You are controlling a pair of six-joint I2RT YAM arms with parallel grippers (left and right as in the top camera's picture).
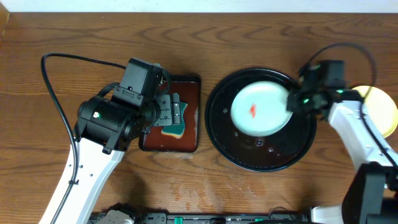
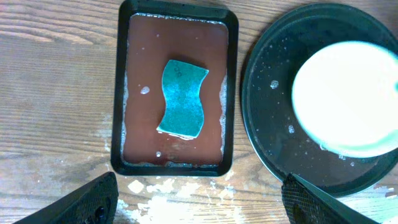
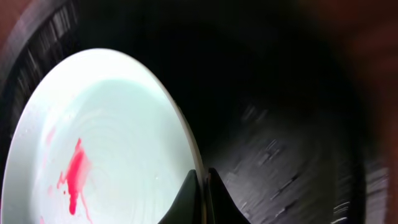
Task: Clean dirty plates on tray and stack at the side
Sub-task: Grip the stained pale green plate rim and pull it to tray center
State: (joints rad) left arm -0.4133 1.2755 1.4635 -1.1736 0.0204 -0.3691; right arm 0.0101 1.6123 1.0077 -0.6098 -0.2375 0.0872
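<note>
My right gripper lowers the white plate slightly back and toward the sponge onto the black tray [image 1: 249, 158] next, because the plate's red smear [image 1: 253, 111] faces up, still uncleaned.
A white plate [image 1: 258, 109] with a red smear [image 1: 253, 111] is over the large round black tray [image 1: 249, 158]. My right gripper [image 1: 292, 99] is shut on the plate's right rim. The right wrist view shows the two fingers pinching that rim [image 3: 201, 180], the plate [image 3: 106, 143] with its smear [image 3: 74, 171], and the dark tray [image 3: 280, 124] behind. Whether the plate rests on the tray or is raised I cannot tell. A pale yellow plate [image 1: 382, 112] lies on the table at the far right, partly hidden by the right arm. My left gripper [image 2: 199, 186] hangs open and holds nothing.
Below the left gripper, a green sponge [image 2: 182, 98] lies in a rectangular reddish-brown tray [image 2: 118, 93] holding liquid. White soapy smears [image 2: 186, 205] mark the wood in front of it. Droplets dot the black tray [image 2: 267, 118]. A black cable [image 1: 56, 93] loops at the left.
</note>
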